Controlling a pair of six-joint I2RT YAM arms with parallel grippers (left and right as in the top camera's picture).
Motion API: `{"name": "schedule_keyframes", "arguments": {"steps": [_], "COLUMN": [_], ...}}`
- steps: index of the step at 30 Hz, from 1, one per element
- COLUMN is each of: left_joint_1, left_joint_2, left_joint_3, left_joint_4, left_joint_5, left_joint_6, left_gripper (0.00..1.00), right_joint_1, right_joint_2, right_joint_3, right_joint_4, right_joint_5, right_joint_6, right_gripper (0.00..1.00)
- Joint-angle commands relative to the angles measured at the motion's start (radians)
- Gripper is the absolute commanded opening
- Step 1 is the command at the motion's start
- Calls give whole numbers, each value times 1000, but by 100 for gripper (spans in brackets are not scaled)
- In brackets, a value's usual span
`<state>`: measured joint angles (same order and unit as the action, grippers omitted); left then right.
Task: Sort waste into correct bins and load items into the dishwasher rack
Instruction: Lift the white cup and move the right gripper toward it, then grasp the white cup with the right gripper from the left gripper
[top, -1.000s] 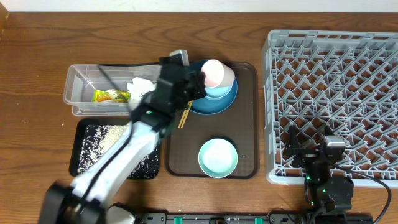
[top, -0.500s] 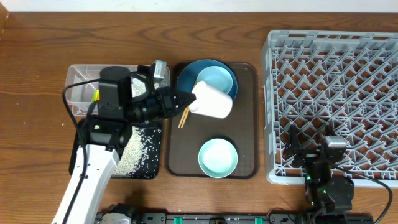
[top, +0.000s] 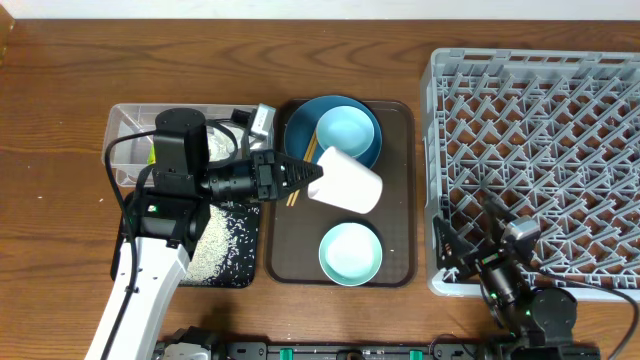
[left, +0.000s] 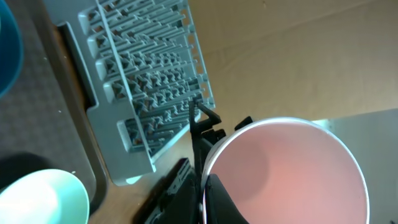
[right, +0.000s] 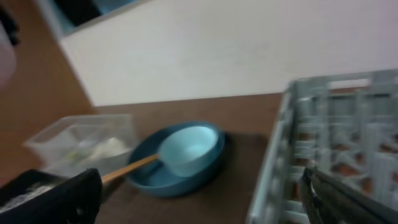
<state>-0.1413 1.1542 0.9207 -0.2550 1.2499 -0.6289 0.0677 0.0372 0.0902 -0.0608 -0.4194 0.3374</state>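
My right gripper needs to move up and turn toward the pink cup next, onto its bottom end. My left gripper holds the pink cup by its rim, and the cup's bottom end is free.
My left gripper is shut on the rim of the pink cup, which hangs on its side over the brown tray. In the left wrist view one finger sits inside the cup and one outside. The light blue bowl rests on the dark blue plate with the chopsticks beside it. The mint bowl stands at the tray's front. My right gripper is open and holds nothing, low by the dishwasher rack front left corner.
The clear tub at the left holds the white napkin and the wrapper, partly behind my left arm. The black tray in front of it carries rice grains. The rack fills the right side.
The left arm has carried the pink cup a little to the right and toward the front of the brown tray. The right gripper has swung to the left, still open.
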Motion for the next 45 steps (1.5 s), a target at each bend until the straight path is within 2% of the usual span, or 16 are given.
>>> {"name": "schedule_keyframes", "arguments": {"steps": [1,8,13,17,28,33,41,45], "left_joint_1": [-2,-2,-2,-2,-4,-50,-154,-186], "left_joint_2": [-14,-15,-16,-19,-44,-45,-45,-45], "left_joint_3": [14,14,14,14,14,14,14,14], "left_joint_4": [2,2,2,2,60,89,355,388], "left_joint_5": [52,53,101,148,152,90,32,-11], "left_joint_6": [-6,-65,-80,-79,-84,-112,-267,-282], "left_gripper": [6,6,6,6,6,6,6,6], "right_joint_1": [10,10,10,10,12,13,39,72], "right_joint_2": [55,362,529,574,601,601,612,618], "right_joint_3": [166,595,750,765,765,764,764,764], "right_joint_4": [-72,-423,-476,-407,-403,-404,-402,-386], "right_joint_5": [-80,-201,-471,-661,-698,-723,-722,-722], "right_joint_6": [49,-100,-107,-107,-98,-99,-99,-99], "right_gripper": [99,99,99,99,95,97,97,96]}}
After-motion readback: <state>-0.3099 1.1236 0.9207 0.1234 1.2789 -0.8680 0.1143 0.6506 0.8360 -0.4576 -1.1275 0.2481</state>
